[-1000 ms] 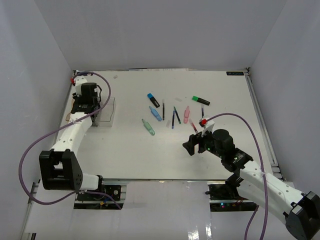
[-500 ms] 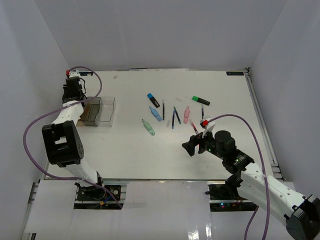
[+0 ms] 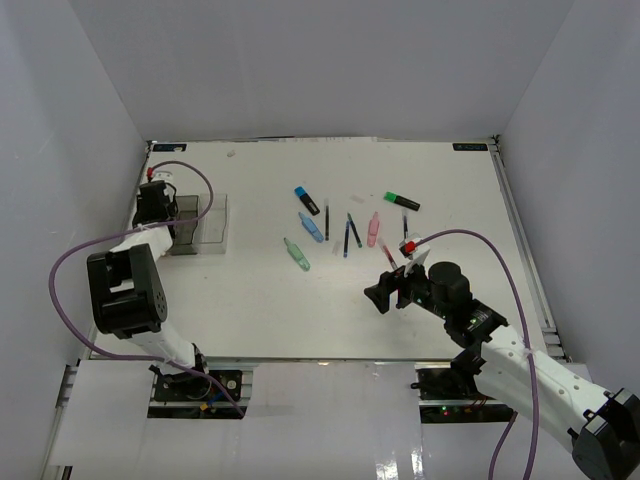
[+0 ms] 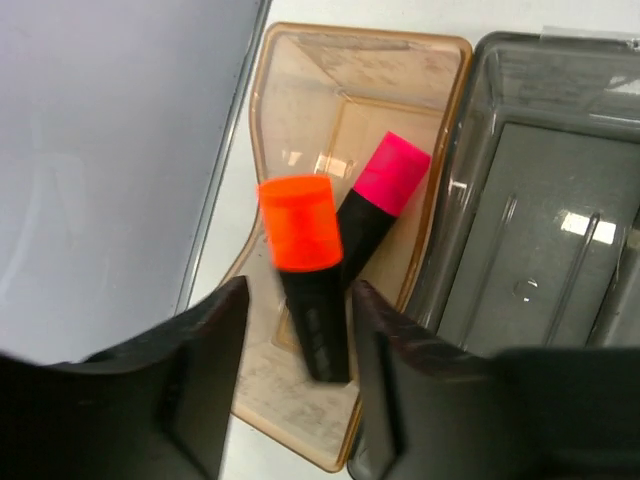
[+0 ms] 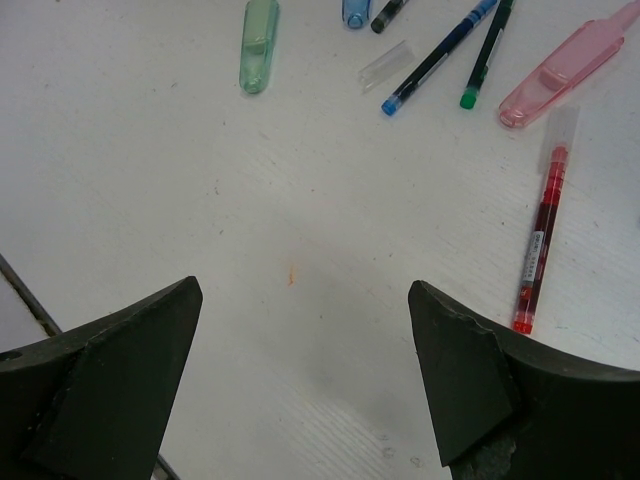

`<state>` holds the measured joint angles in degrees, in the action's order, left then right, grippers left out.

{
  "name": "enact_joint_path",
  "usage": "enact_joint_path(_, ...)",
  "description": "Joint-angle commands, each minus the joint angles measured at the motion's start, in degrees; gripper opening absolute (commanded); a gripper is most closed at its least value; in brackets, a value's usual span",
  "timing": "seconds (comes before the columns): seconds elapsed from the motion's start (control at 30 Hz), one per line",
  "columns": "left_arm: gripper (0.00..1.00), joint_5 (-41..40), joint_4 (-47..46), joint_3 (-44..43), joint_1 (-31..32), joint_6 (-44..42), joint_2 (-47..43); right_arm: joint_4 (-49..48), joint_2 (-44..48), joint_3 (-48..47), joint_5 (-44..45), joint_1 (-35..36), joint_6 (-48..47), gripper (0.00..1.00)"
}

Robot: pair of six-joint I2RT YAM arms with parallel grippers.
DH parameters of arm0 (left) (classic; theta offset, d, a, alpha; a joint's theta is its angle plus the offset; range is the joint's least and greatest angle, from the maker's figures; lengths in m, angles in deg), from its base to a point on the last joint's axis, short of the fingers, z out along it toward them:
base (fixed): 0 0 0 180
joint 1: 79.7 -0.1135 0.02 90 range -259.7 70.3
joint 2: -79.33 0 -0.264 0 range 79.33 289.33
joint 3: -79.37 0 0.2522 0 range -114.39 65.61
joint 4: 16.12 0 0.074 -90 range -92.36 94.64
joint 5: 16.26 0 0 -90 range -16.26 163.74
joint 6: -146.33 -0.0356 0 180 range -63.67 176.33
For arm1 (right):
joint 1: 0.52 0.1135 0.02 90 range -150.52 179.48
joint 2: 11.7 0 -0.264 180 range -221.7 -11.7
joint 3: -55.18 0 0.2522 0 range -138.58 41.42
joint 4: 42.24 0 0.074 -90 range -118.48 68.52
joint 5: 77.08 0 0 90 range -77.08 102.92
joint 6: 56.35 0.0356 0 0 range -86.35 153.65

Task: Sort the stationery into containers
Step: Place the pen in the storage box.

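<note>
The left gripper will next lift from the amber container, swing across past the grey container [image 4: 560, 200] and go down onto the blue-capped highlighter, which is still lying loose in the middle of the table.
In the left wrist view an orange-capped highlighter [image 4: 305, 270] is blurred between my left gripper's [image 4: 298, 290] jaws, with a gap on its left side, over the amber container [image 4: 300, 60]. A pink-capped highlighter [image 4: 375, 200] lies inside that container. The grey container [image 4: 560, 200] adjoins it on the right. The left gripper [image 3: 155, 200] is open above the containers [image 3: 205, 228]. My right gripper [image 3: 385, 290] is open and empty over bare table, near a red pen [image 5: 540, 240], a pink pastel piece [image 5: 565, 70] and a green pastel piece [image 5: 258, 45].
Mid-table lie a blue-capped highlighter [image 3: 306, 200], a green-capped highlighter [image 3: 402, 201], a blue pastel piece [image 3: 311, 227] and thin pens [image 3: 350, 235]. The left wall stands close beside the containers. A small orange mark [image 5: 291, 277] shows on the table between the right fingers.
My left gripper's jaws have parted and the orange-capped highlighter now sits loose and blurred between them over the amber container. The left arm has shifted at the containers. The right arm has barely moved.
</note>
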<state>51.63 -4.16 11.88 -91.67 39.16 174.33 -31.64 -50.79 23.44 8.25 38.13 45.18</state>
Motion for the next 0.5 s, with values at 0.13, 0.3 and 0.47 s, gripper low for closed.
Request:
enact_joint_path(0.13,0.71,2.76,-0.23,-4.09,-0.78,5.46,-5.96,-2.55,0.6,0.14,0.01,0.19,-0.63,0.9)
enact_joint_path(0.3,0.81,7.77,5.3,-9.01,-0.6,17.14,-9.3,-2.55,0.24,0.05,0.45,0.28,-0.72,0.9)
enact_joint_path(0.47,0.88,10.86,10.93,-11.74,6.92,34.9,-13.08,-2.47,-0.37,-0.04,0.98,0.19,-0.63,0.9)
